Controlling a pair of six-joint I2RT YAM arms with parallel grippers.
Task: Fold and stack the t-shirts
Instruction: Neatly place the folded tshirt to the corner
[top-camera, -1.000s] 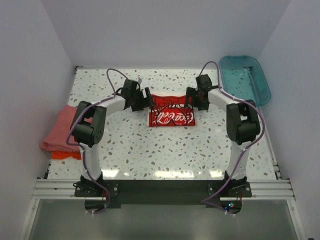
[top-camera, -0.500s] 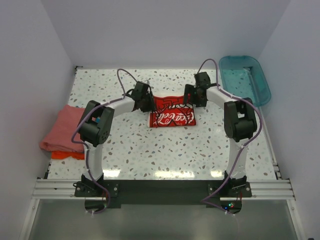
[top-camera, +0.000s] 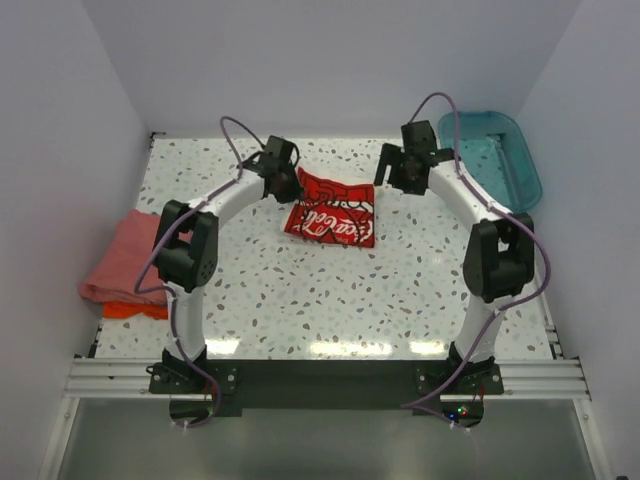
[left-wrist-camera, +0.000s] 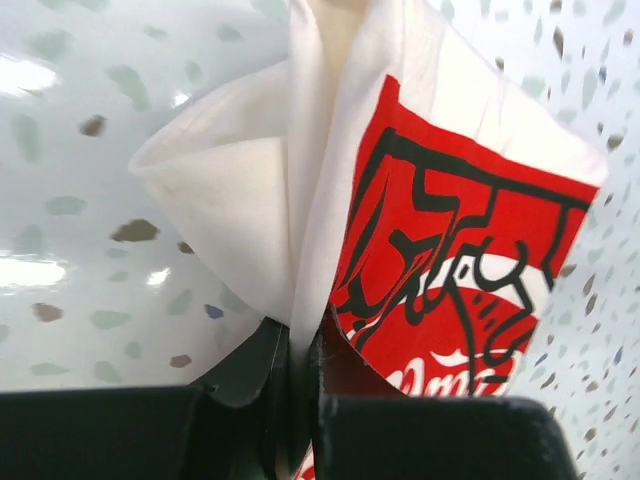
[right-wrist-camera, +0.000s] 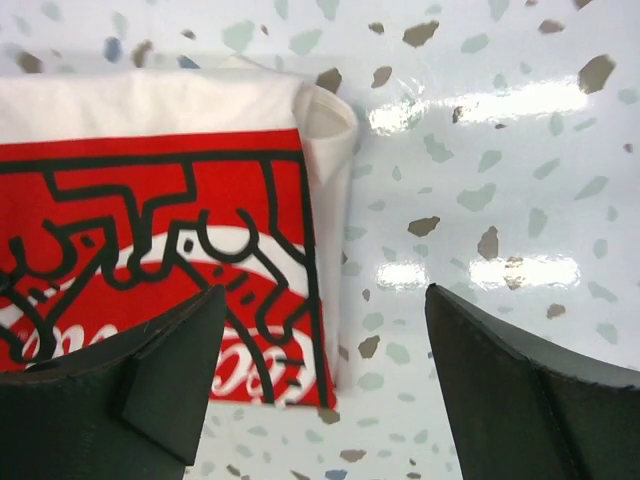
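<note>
I will lift my left gripper, swing it over to the salmon-pink t-shirt and let the white t-shirt drop there from above, because the salmon-pink t-shirt is on top of the folded stack.
The folded white t-shirt with the red lettered print (top-camera: 333, 213) lies skewed in the middle of the table. My left gripper (top-camera: 291, 183) is shut on the middle of its left edge, and the white cloth (left-wrist-camera: 300, 230) rises in a pinched fold from between the jaws. My right gripper (top-camera: 397, 172) stands open just off the shirt's far right corner, its fingers (right-wrist-camera: 160, 380) spread with the shirt's edge (right-wrist-camera: 320, 200) and bare table between them. A folded salmon-pink t-shirt (top-camera: 126, 255) rests on an orange-red one (top-camera: 135, 309) at the table's left edge.
A teal translucent plastic tub (top-camera: 494, 155) stands at the back right, partly off the speckled table (top-camera: 330, 300). White walls close in the left, back and right sides. Purple cables arc above both arms.
My left gripper closed on the middle of the shirt's left edge and pulled it back and left, skewing the shirt. The right gripper rose straight up, off the cloth.
</note>
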